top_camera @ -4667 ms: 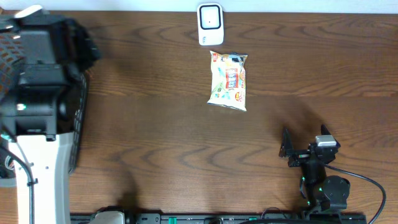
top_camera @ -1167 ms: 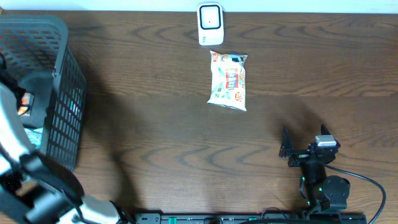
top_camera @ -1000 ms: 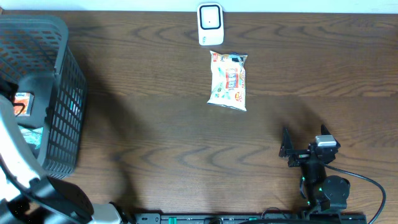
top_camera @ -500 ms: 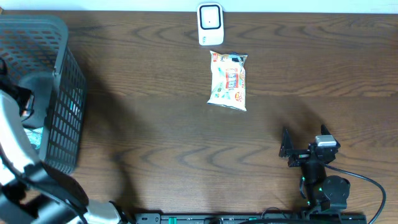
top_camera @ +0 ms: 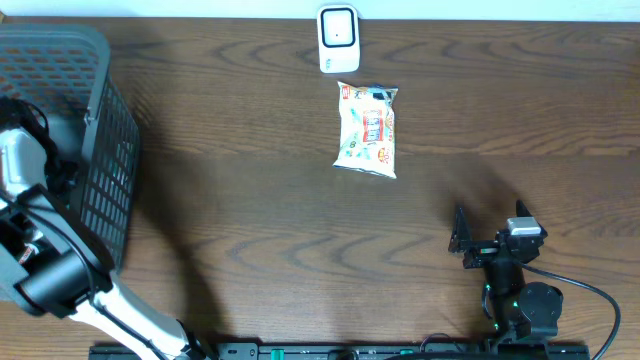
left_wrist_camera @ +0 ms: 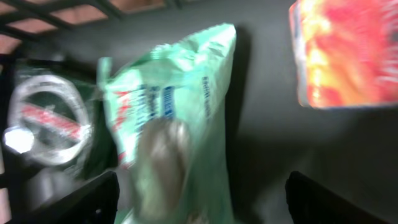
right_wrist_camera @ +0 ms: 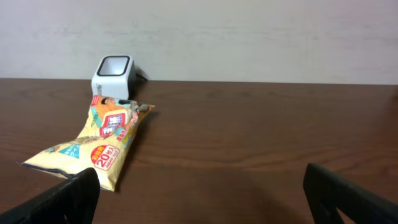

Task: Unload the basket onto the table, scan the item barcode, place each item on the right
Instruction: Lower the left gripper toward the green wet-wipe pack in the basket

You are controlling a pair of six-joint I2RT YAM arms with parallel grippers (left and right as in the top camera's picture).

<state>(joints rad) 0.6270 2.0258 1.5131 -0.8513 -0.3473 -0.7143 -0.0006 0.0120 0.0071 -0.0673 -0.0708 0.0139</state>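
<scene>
The left gripper goes down into the basket around the green packet's brownish patch [left_wrist_camera: 165, 177] next and closes, since the packet already lies between the open fingers.
A yellow snack packet [top_camera: 366, 130] lies flat on the wooden table just in front of the white barcode scanner [top_camera: 338, 38]; the right wrist view shows the same packet [right_wrist_camera: 93, 146] and scanner [right_wrist_camera: 113, 73] at its left. My right gripper [top_camera: 472, 238] rests open near the front right, well short of the packet, with nothing between its fingers [right_wrist_camera: 68, 199]. My left arm [top_camera: 22, 165] reaches into the black basket [top_camera: 105, 150]. There my left gripper [left_wrist_camera: 199, 211] is open above a green packet [left_wrist_camera: 180, 112], holding nothing. An orange-red packet [left_wrist_camera: 345, 53] lies on the basket floor.
A round clear-lidded item [left_wrist_camera: 46, 118] sits in the basket left of the green packet. The basket walls [top_camera: 115, 190] rise around my left arm. A cable [top_camera: 590, 295] runs from the right arm's base at the table's front edge.
My left gripper has stayed open, and the orange-red packet still lies in the basket. The left arm has shifted inside the basket. The right arm is still.
</scene>
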